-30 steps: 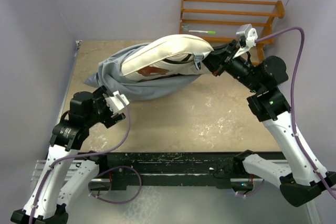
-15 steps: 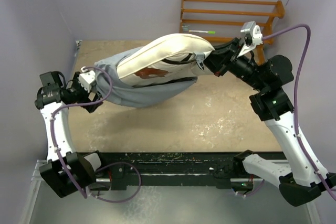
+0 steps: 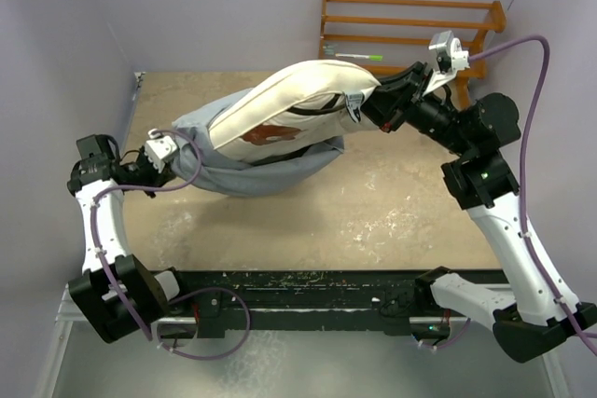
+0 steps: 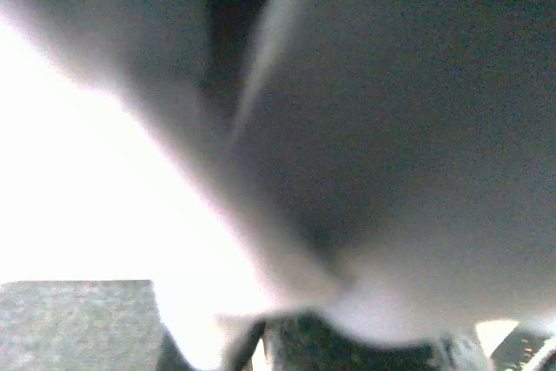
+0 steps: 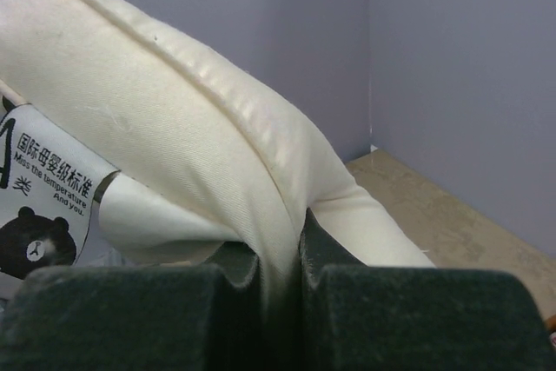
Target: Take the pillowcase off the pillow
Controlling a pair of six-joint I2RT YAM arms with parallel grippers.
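I need to pull the pillow (image 3: 289, 100) to the right in the top view with my right gripper next, then down to the bare tabletop, and then let go of it, because the grey pillowcase still wraps its other end.
The cream pillow (image 3: 289, 100) hangs tilted above the table, its right end higher. My right gripper (image 3: 373, 111) is shut on its seamed corner; in the right wrist view the cream edge (image 5: 261, 215) is pinched between the dark pads (image 5: 382, 310). A printed label (image 5: 43, 197) shows at the left of that view. The blue-grey pillowcase (image 3: 252, 170) sags around the pillow's lower left part. My left gripper (image 3: 174, 159) is at the pillowcase's left end, shut on the cloth. Blurred grey pillowcase fabric (image 4: 391, 128) fills the left wrist view and bunches down at the jaws.
An orange wooden rack (image 3: 410, 25) stands against the back wall behind the right arm, with a green and white pen (image 3: 359, 57) on it. Purple walls close in the beige table (image 3: 392, 202) on three sides. A black rail (image 3: 308, 286) runs along the near edge.
My left arm swung out to the left, reached the pillowcase's left end and shut on it; it was open before. The pillowcase has stayed around the left part of the pillow.
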